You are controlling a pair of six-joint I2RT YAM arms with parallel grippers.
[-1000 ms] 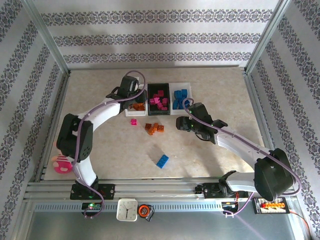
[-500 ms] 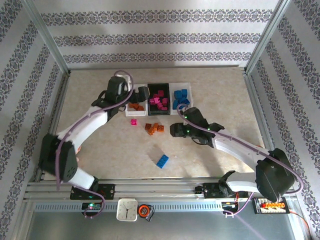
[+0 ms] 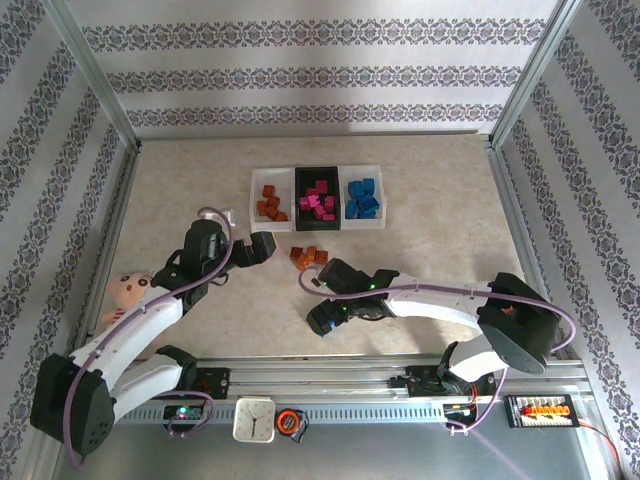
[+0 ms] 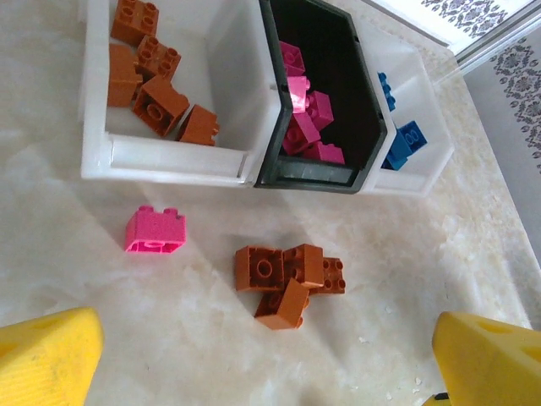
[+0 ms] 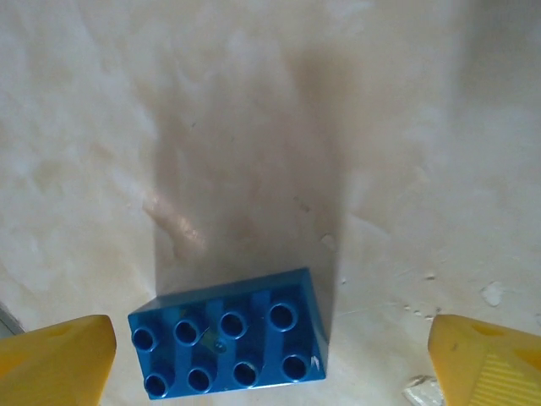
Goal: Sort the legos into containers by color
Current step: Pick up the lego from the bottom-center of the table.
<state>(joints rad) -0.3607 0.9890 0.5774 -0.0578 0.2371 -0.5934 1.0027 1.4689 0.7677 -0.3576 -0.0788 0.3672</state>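
Observation:
The blue lego (image 3: 331,324) (image 5: 228,347) lies below my right gripper, nearer one open fingertip. The gripper centers it while moving down next, then closes on the lego's short ends.
My left gripper (image 3: 264,247) (image 4: 266,364) hangs open above the table, its yellow fingertips (image 4: 46,359) wide apart. Ahead of it lie a pink lego (image 4: 155,231) and a small heap of orange-brown legos (image 4: 287,279) (image 3: 310,257). Beyond them stand the containers: a white bin (image 4: 169,156) (image 3: 255,207) with orange legos, a black bin (image 4: 317,169) (image 3: 298,200) with pink ones, and a white bin (image 4: 427,156) (image 3: 380,200) with blue ones. My right gripper (image 3: 325,318) (image 5: 270,364) is open over a lone blue lego (image 5: 228,347), which lies studs up between the fingertips (image 5: 486,359), untouched.
A small doll (image 3: 125,292) with a pink body lies at the table's left edge, beside the left arm. Metal frame rails run along both sides and the near edge (image 3: 320,375). A clock (image 3: 254,420) sits below the rail.
The left arm drew back from the orange bin toward the near left and its jaws opened. The right arm swung from near the blue bin down over the lone blue lego, opening wide.

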